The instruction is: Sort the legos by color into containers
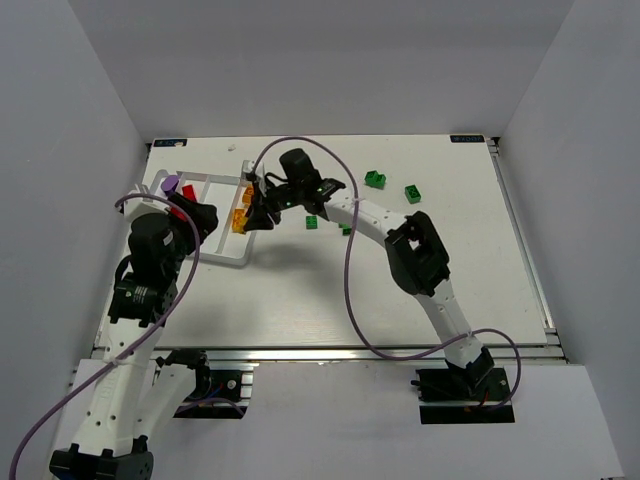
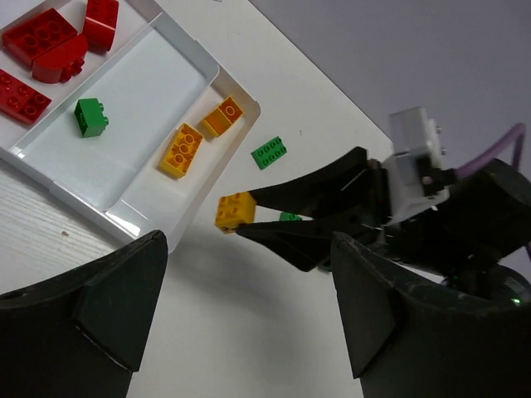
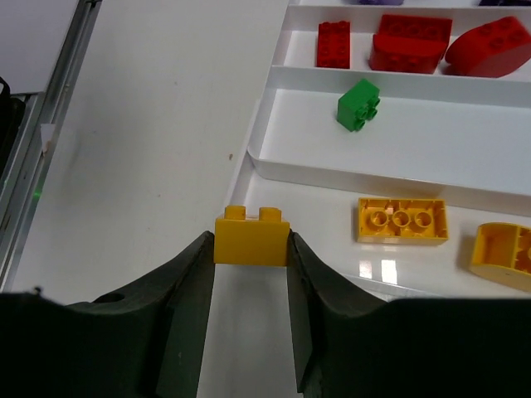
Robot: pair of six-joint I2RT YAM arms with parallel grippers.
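Observation:
My right gripper should go down and to the left in the top view, into the end compartment's bare near end (image 1: 229, 247) (image 3: 290, 199), and release, because matching orange-yellow legos lie alongside.
My right gripper (image 3: 251, 242) is shut on an orange-yellow lego (image 3: 251, 239), held just off the end of the white tray (image 3: 398, 178), by the compartment holding two orange-yellow legos (image 3: 402, 220). The neighbouring compartment holds one green lego (image 3: 358, 104), and the one beyond holds red legos (image 3: 411, 41). The left wrist view shows the held lego (image 2: 235, 211) between the right gripper's fingers (image 2: 307, 195). My left gripper (image 2: 247, 249) is open and empty, above the tray's near part (image 1: 200, 220). A purple lego (image 1: 170, 184) lies at the tray's far left.
Green legos lie loose on the table right of the tray (image 1: 375, 178), (image 1: 412, 193), (image 1: 311, 221); one shows in the left wrist view (image 2: 270, 152). The two grippers are close together over the tray's right end (image 1: 250, 215). Grey walls surround the table.

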